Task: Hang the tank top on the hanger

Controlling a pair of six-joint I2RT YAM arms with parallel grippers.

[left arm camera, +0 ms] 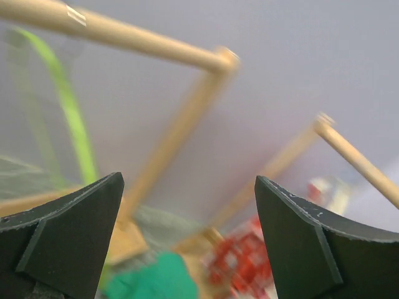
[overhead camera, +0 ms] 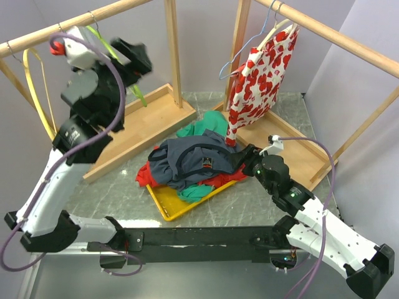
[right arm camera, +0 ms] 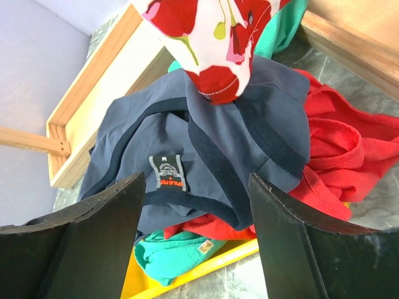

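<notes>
The lime-green hanger's arm (overhead camera: 106,45) (left arm camera: 70,106) hangs outside the gap between my left gripper's fingers. My left gripper should turn and swing to the left in the wrist view to bring its fingers around that arm.
The navy tank top (overhead camera: 196,157) lies crumpled on top of the clothes pile on a yellow tray (overhead camera: 167,208); its label with an orange-red mark shows in the right wrist view (right arm camera: 206,149). The lime-green hanger (overhead camera: 121,62) hangs from the left wooden rail, blurred in the left wrist view (left arm camera: 72,118). My left gripper (overhead camera: 140,59) is raised beside the hanger, open and empty (left arm camera: 187,187). My right gripper (overhead camera: 244,159) is open and empty, low at the pile's right edge, just short of the tank top (right arm camera: 196,193).
Red (overhead camera: 221,180) and green (overhead camera: 202,124) garments lie under the tank top. A yellow hanger (overhead camera: 37,93) hangs on the left rack. A white cloth with red flowers (overhead camera: 262,75) and a blue hanger (overhead camera: 240,53) hang on the right rack. Wooden rack bases (overhead camera: 143,118) flank the tray.
</notes>
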